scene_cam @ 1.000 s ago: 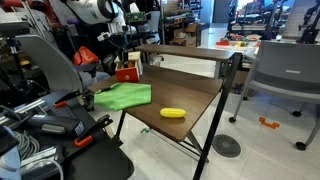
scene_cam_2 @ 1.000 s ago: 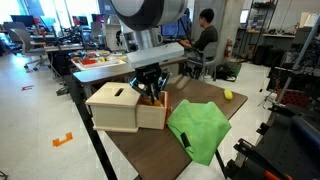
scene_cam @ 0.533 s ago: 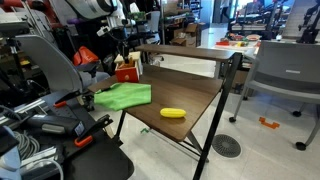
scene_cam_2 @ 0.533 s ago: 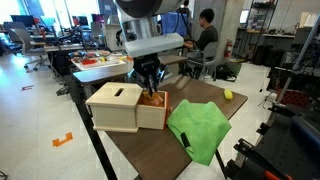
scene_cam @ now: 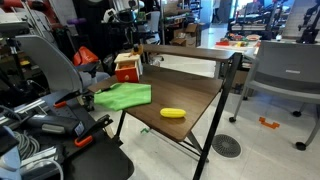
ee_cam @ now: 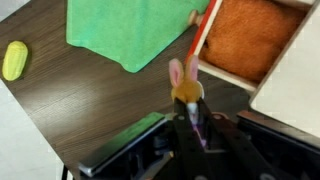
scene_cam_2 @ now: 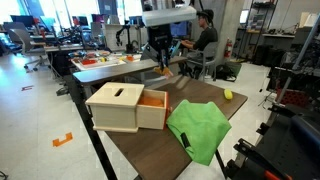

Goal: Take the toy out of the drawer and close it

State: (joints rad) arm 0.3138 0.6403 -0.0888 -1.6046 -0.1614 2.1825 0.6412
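My gripper will next go down and to its left in the wrist view and release the toy [ee_cam: 185, 85] on bare tabletop by the green cloth.
My gripper [scene_cam_2: 163, 66] hangs high above the table, behind the drawer unit [scene_cam_2: 118, 106], which has a pale cream top. It is shut on the toy [ee_cam: 185, 85], a small orange-yellow figure with pink ears that sticks out past the fingertips; it shows as an orange speck in an exterior view [scene_cam_2: 165, 74]. The drawer [scene_cam_2: 152, 100] is pulled open, and orange cloth lies inside [ee_cam: 250, 35]. In the wrist view my gripper [ee_cam: 188, 108] is over bare table just beside the open drawer. The unit also shows in an exterior view [scene_cam: 127, 68].
A green cloth [scene_cam_2: 200, 128] [scene_cam: 123, 96] [ee_cam: 130, 28] lies next to the drawer unit. A yellow oblong piece [scene_cam: 173, 113] [scene_cam_2: 228, 95] [ee_cam: 14, 60] lies further along the brown table [scene_cam: 190, 95]. Chairs and clutter surround the table.
My gripper has risen out of the open drawer with the toy in it and moved up and back. The drawer stays open.
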